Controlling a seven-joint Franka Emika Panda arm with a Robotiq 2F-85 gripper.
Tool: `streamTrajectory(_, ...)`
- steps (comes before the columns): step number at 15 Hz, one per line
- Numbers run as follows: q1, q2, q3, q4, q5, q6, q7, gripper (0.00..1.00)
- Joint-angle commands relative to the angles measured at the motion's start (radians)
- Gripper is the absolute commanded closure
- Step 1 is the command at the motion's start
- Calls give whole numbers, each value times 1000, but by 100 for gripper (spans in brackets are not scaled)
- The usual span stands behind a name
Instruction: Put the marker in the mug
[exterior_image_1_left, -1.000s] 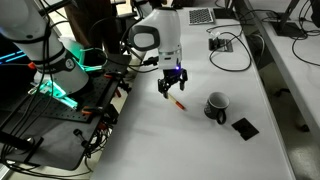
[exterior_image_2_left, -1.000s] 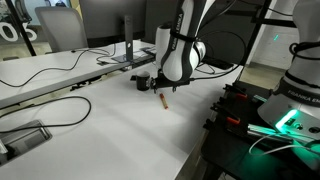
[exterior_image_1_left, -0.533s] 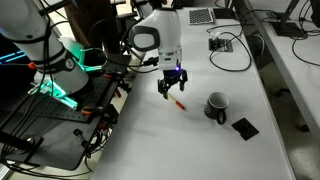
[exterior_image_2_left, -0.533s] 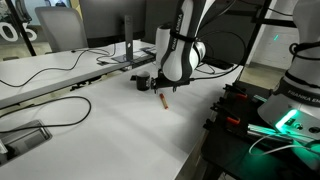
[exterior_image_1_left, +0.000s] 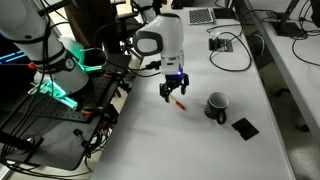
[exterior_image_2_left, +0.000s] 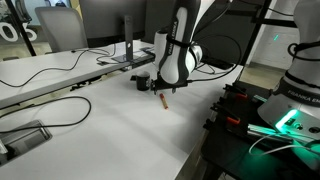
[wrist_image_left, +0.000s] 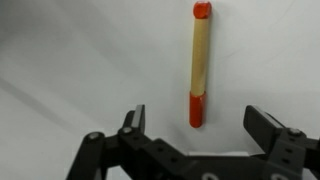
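The gripper next needs to move down and slightly along the marker (exterior_image_1_left: 179, 103) to its near red-orange end.
The marker (wrist_image_left: 200, 65) lies on the white table, a thin stick with red-orange ends and a pale tan middle. In the wrist view it points straight away from me, its near end level with my fingertips. My gripper (wrist_image_left: 198, 118) is open, its jaws wide on either side of that near end, touching nothing. In both exterior views the gripper (exterior_image_1_left: 174, 93) (exterior_image_2_left: 164, 92) hangs just over the marker (exterior_image_1_left: 179, 103) (exterior_image_2_left: 161, 100). The dark mug (exterior_image_1_left: 216, 105) stands upright on the table, a short way beyond the marker, handle toward the front. The arm is beside the mug (exterior_image_2_left: 143, 82).
A flat black square (exterior_image_1_left: 244, 127) lies near the mug. Cables and a small device (exterior_image_1_left: 218, 43) sit further back on the table. A dark equipment rack with green lights (exterior_image_1_left: 60, 100) borders the table edge. A monitor (exterior_image_2_left: 112, 25) and cables (exterior_image_2_left: 40, 110) stand along the table.
The gripper has shifted slightly, settling lower toward the marker. The marker and mug have not moved, and the jaws stay open.
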Motion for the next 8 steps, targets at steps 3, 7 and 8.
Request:
streamTrajectory(3,6,93,-4,75,-10,2,26,0)
streamTrajectory(7,3,129,-1,104,-6,-3,25,0)
streamTrajectory(8,3,135,-2,107,-5,-4,26,0)
